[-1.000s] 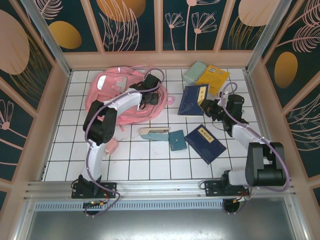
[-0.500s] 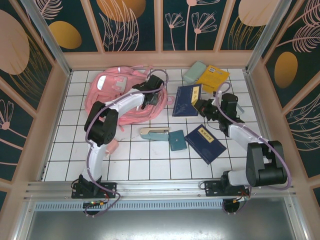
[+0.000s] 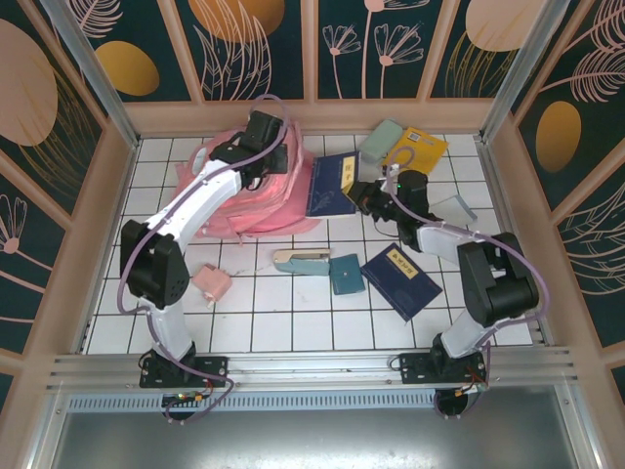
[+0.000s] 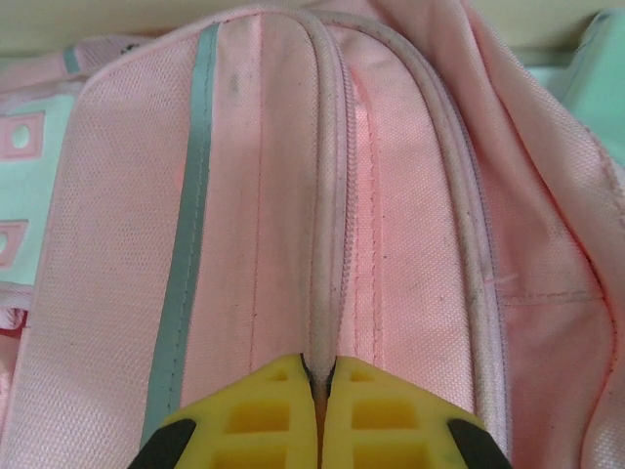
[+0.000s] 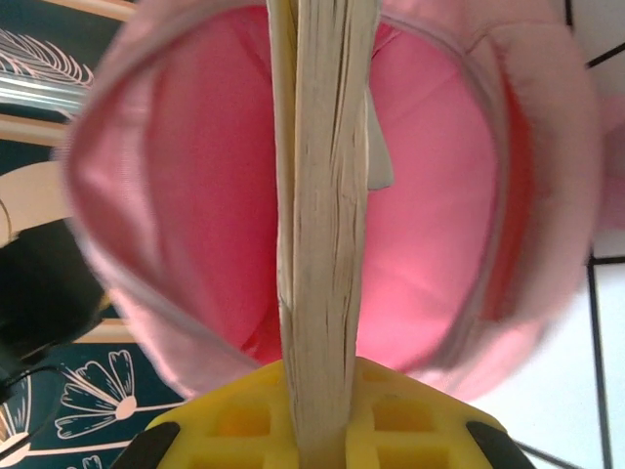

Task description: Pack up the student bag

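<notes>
The bag's open pink inside is straight ahead of my right gripper, past the bag's lifted opening, so I will push the navy book deep into it and let go.
The pink student bag (image 3: 256, 195) lies at the back left of the tiled table, its mouth lifted and facing right. My left gripper (image 3: 262, 145) is above it, shut on the bag's piped zip edge (image 4: 327, 195), with the yellow fingertips (image 4: 293, 391) pinching the seam. My right gripper (image 3: 367, 198) is shut on a navy book (image 3: 331, 185), held flat, cover up, at the bag's mouth. In the right wrist view the book's page edge (image 5: 322, 195) runs straight ahead into the open pink interior (image 5: 195, 195).
A second navy book (image 3: 402, 279), a teal wallet (image 3: 346, 274) and a pencil case (image 3: 301, 260) lie mid-table. A small pink pouch (image 3: 211, 282) sits by the left arm. A yellow book (image 3: 417, 149) and a pale green item (image 3: 380, 142) lie at the back right.
My left gripper closed on the bag's edge and pulled it up and back, opening the mouth. My right gripper carried the navy book left to the opening.
</notes>
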You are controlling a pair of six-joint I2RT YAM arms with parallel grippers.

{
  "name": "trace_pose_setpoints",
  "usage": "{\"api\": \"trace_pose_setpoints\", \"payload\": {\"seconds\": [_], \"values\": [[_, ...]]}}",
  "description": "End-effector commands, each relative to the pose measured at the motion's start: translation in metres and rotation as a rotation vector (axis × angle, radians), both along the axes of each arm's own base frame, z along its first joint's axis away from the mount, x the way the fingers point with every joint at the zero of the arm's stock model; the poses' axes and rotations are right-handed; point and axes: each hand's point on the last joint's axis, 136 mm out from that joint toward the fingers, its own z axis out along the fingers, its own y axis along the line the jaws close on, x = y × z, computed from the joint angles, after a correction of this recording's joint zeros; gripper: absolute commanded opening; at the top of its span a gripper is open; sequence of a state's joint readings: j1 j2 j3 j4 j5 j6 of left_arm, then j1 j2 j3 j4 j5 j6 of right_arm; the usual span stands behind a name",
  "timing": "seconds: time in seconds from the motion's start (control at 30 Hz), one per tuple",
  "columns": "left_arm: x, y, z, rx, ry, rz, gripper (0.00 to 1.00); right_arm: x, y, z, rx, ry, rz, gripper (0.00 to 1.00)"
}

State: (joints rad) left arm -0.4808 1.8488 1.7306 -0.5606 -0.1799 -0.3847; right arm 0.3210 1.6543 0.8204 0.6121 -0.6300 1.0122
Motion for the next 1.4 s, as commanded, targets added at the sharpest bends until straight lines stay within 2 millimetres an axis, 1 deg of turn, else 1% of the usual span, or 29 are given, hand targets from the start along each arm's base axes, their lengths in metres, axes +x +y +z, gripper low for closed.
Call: {"api": "trace_pose_setpoints", "payload": {"seconds": [0.0,0.1,0.13,0.2,0.23,0.27,0.43,0.47,0.53,0.7,0.73,0.87,0.97,1.03,1.1,1.17,1.23,1.3,1.37], "values": [[-0.001,-0.008,0.056,-0.145,-0.123,-0.055,0.00,0.022,0.023,0.034,0.070,-0.116,0.003,0.00],[-0.002,-0.002,0.077,-0.181,-0.168,-0.071,0.00,0.034,0.045,0.023,0.090,-0.091,0.014,0.00],[-0.002,0.000,0.081,-0.192,-0.175,-0.076,0.00,0.039,0.053,0.020,0.098,-0.085,0.016,0.00],[0.001,0.004,0.083,-0.220,-0.173,-0.083,0.00,0.047,0.069,0.014,0.117,-0.072,0.025,0.00],[-0.003,0.008,0.097,-0.246,-0.197,-0.082,0.00,0.052,0.078,0.011,0.127,-0.069,0.032,0.00],[-0.003,0.009,0.100,-0.260,-0.201,-0.081,0.00,0.056,0.086,0.008,0.135,-0.060,0.038,0.00],[0.000,0.012,0.103,-0.308,-0.196,-0.075,0.00,0.072,0.137,-0.006,0.162,-0.029,0.067,0.00],[0.000,0.011,0.103,-0.317,-0.193,-0.075,0.00,0.076,0.143,-0.008,0.166,-0.023,0.066,0.00],[0.000,0.007,0.102,-0.342,-0.187,-0.086,0.00,0.078,0.165,-0.016,0.175,-0.007,0.080,0.00],[0.001,0.000,0.094,-0.375,-0.159,-0.100,0.00,0.086,0.204,-0.039,0.161,0.036,0.080,0.00],[0.001,-0.001,0.093,-0.380,-0.155,-0.101,0.00,0.089,0.211,-0.047,0.144,0.047,0.077,0.00],[0.000,-0.003,0.096,-0.399,-0.158,-0.106,0.00,0.095,0.246,-0.063,0.109,0.066,0.102,0.00],[-0.001,-0.003,0.099,-0.403,-0.163,-0.107,0.00,0.095,0.271,-0.071,0.102,0.079,0.139,0.00],[0.000,-0.002,0.098,-0.398,-0.164,-0.103,0.00,0.095,0.281,-0.075,0.098,0.088,0.162,0.01],[0.001,0.001,0.096,-0.386,-0.165,-0.091,0.00,0.093,0.285,-0.073,0.091,0.082,0.171,0.13],[0.002,0.004,0.092,-0.372,-0.165,-0.076,0.00,0.092,0.284,-0.070,0.076,0.075,0.179,0.30],[0.003,0.007,0.090,-0.360,-0.165,-0.062,0.00,0.090,0.282,-0.066,0.061,0.070,0.186,0.42],[0.005,0.013,0.087,-0.344,-0.168,-0.041,0.00,0.088,0.276,-0.062,0.046,0.067,0.184,0.51],[0.008,0.021,0.083,-0.318,-0.169,-0.010,0.00,0.086,0.266,-0.057,0.034,0.059,0.178,0.57]]}}
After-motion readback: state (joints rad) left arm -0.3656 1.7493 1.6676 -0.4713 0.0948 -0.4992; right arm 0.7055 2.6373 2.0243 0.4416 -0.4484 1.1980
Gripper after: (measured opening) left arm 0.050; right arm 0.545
